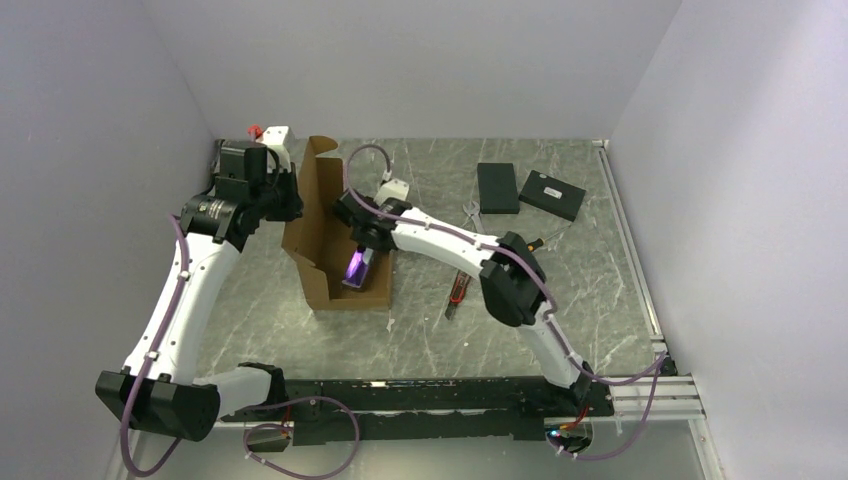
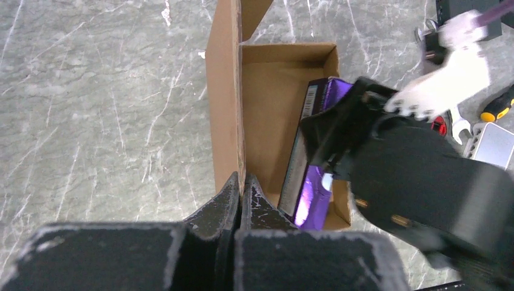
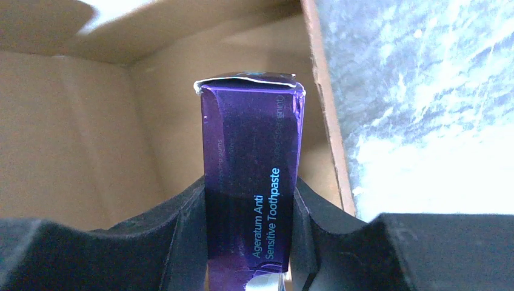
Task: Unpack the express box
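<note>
The tabletop (image 1: 443,206) beside the wrench is bare, so next my right gripper will raise the carton out of the box, carry it there, lower it and release it.
The express box (image 1: 345,285), brown cardboard, lies open at the table's left centre with its flap lid (image 1: 320,185) standing upright. My left gripper (image 1: 291,203) is shut on the top edge of that lid (image 2: 224,103), fingertips (image 2: 233,195) pinching the cardboard. Inside the box hangs a purple toothpaste carton (image 3: 251,151), held up by my right gripper, clear of the right wall. My right gripper (image 3: 250,224) reaches into the box (image 2: 267,103) and is shut on the carton (image 2: 315,197), one finger (image 3: 182,224) pressing each side.
Two flat black boxes (image 1: 498,187) (image 1: 552,194) lie at the back right. A wrench (image 1: 470,212) and a red-handled tool (image 1: 457,290) lie right of the box, under the right arm. A yellow-handled screwdriver (image 2: 498,108) lies beyond them.
</note>
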Controlling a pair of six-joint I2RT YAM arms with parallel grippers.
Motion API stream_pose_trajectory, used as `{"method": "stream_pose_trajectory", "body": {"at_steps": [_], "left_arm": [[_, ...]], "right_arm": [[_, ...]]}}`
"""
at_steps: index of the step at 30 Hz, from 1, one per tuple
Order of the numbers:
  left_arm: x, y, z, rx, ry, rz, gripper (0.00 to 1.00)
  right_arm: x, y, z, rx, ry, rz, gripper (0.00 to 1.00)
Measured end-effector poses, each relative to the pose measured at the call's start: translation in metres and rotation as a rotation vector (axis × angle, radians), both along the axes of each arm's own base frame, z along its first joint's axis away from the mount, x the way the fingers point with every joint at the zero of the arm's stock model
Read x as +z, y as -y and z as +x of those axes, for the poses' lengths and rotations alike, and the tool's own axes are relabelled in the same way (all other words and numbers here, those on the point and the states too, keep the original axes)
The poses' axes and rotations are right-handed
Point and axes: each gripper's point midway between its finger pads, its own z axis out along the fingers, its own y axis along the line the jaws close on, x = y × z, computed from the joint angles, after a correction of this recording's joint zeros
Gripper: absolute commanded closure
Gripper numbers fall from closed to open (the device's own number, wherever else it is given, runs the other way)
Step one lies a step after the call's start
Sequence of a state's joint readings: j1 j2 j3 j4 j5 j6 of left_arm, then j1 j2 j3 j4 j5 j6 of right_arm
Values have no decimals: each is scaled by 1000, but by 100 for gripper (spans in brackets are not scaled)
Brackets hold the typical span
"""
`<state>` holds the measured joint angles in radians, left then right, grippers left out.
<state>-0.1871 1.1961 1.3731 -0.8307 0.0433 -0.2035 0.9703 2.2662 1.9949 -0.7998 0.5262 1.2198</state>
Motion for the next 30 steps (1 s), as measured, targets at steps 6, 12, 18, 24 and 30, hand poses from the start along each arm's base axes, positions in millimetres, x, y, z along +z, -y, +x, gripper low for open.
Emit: {"method": "stream_pose_trajectory", "body": {"at_steps": [6,12,18,24,30], "left_arm": [[0,-4,0,13,7,14,100],[0,-10,2,37,11,39,96],[-3,-11,1,36,-2,49,77],[-13,-7,-5,12,-59,43,61],[-16,-4,-8,-3,-78,32,50]], "right_arm": [[83,0,2,74,136,106,59],[147,26,0,134,297,102,59],[152,90,11,136,363,-31,59],[105,163,42,124,270,-174,58],[57,182,54,202,163,-278,58]]}}
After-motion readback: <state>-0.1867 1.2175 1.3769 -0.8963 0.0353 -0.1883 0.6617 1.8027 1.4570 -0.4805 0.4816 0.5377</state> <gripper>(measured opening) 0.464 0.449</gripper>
